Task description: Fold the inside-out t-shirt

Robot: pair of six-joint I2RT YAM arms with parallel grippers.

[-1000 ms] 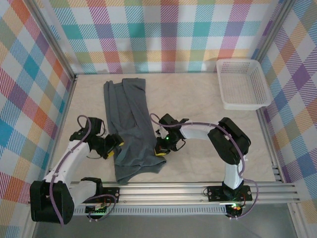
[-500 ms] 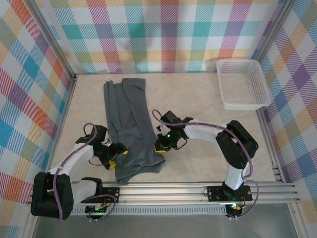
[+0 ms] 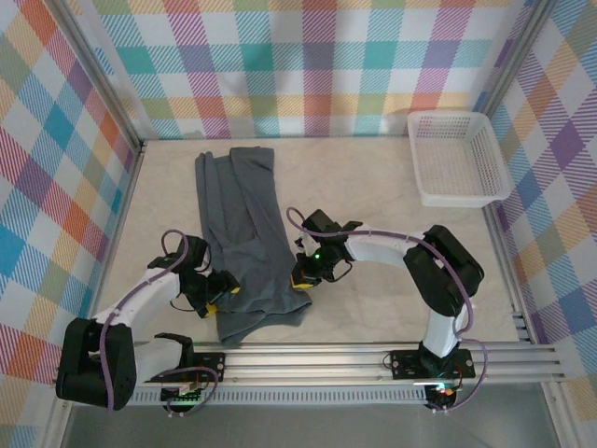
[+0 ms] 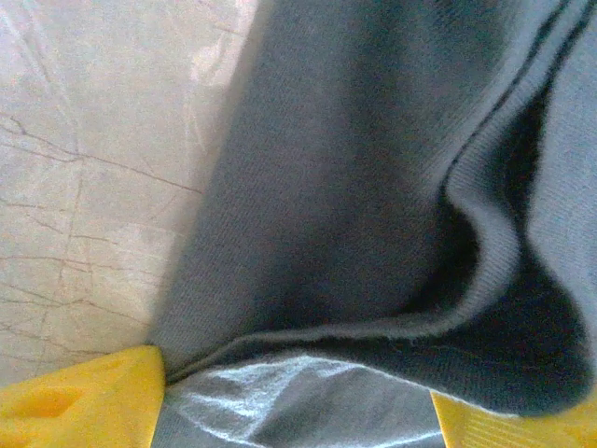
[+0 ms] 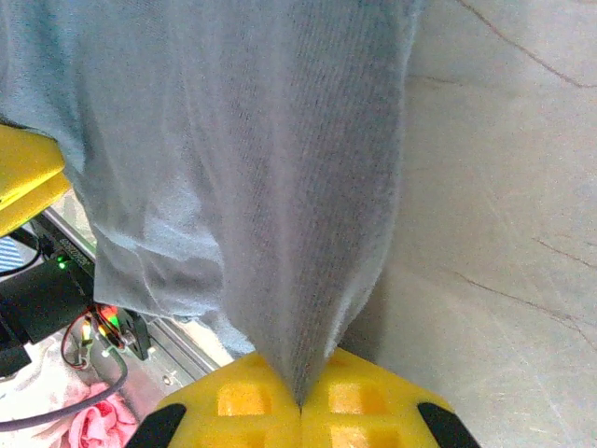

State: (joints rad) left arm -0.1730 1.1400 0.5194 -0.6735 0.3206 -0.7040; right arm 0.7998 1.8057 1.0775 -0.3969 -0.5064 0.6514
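The t-shirt's far end lies stretched outward. I should next lift the t-shirt's pinched edge with my right gripper, move it outward over the t-shirt and let go of it there.
The inside-out t-shirt lies as a long blue-grey strip running from the back of the table to its front edge. At the strip's left side near the front, my left gripper is open. Its yellow fingertips stand wide apart, and a raised fold of the t-shirt lies between them in the left gripper. On the strip's right side, my right gripper is shut on the cloth. In the right wrist view the t-shirt rises in a pinched ridge from the closed right gripper.
A white mesh basket stands at the back right corner. The aluminium rail with both arm bases runs along the front edge. Checked walls close in the table on three sides. In the right wrist view one yellow finger of the left gripper shows beyond the cloth.
My left gripper has moved toward the front edge and in against the shirt's left side. The right gripper has stayed shut on the cloth and barely shifted.
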